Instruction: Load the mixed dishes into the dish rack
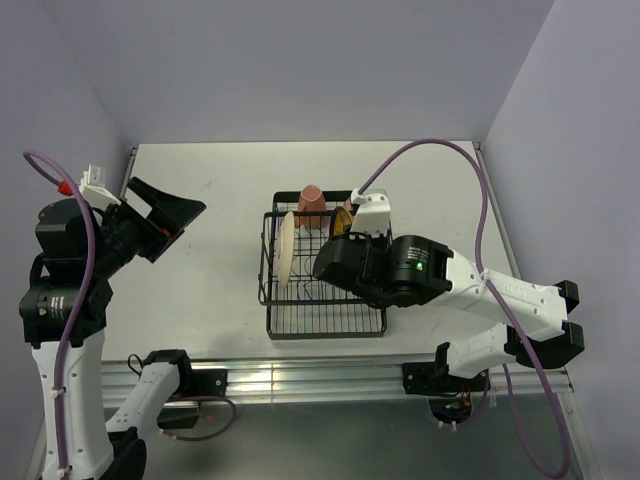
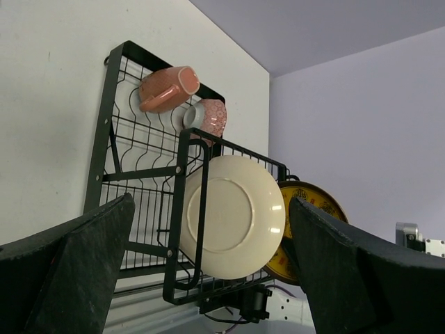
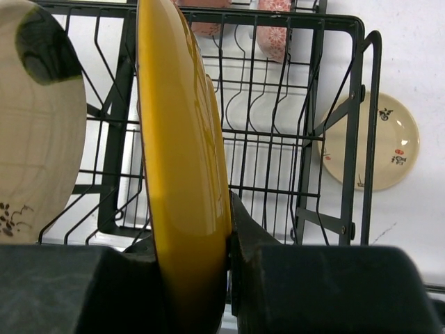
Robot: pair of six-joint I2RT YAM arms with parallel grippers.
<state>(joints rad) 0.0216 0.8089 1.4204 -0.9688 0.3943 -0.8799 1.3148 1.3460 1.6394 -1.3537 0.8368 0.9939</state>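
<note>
The right gripper lowers toward the empty wire slots (image 1: 323,243) (image 3: 238,145) beside the upright cream plate next, then opens, to get the yellow plate on edge into them.
The black wire dish rack (image 1: 325,325) stands mid-table. A cream plate (image 1: 287,250) stands upright in its left slots; it also shows in the left wrist view (image 2: 233,216) and the right wrist view (image 3: 35,125). A pinkish mug (image 1: 312,205) and a small patterned bowl (image 2: 208,117) lie at the rack's far end. My right gripper (image 1: 345,235) is shut on the yellow plate (image 3: 184,160), held on edge over the rack's right side. A second cream plate (image 3: 379,149) lies flat on the table right of the rack. My left gripper (image 1: 165,215) is open, empty, raised at far left.
The right arm's body (image 1: 410,270) hangs over the rack's right side and hides the table beyond it in the top view. Grey walls (image 1: 560,150) close in the table on three sides. A metal rail (image 1: 300,378) runs along the near edge.
</note>
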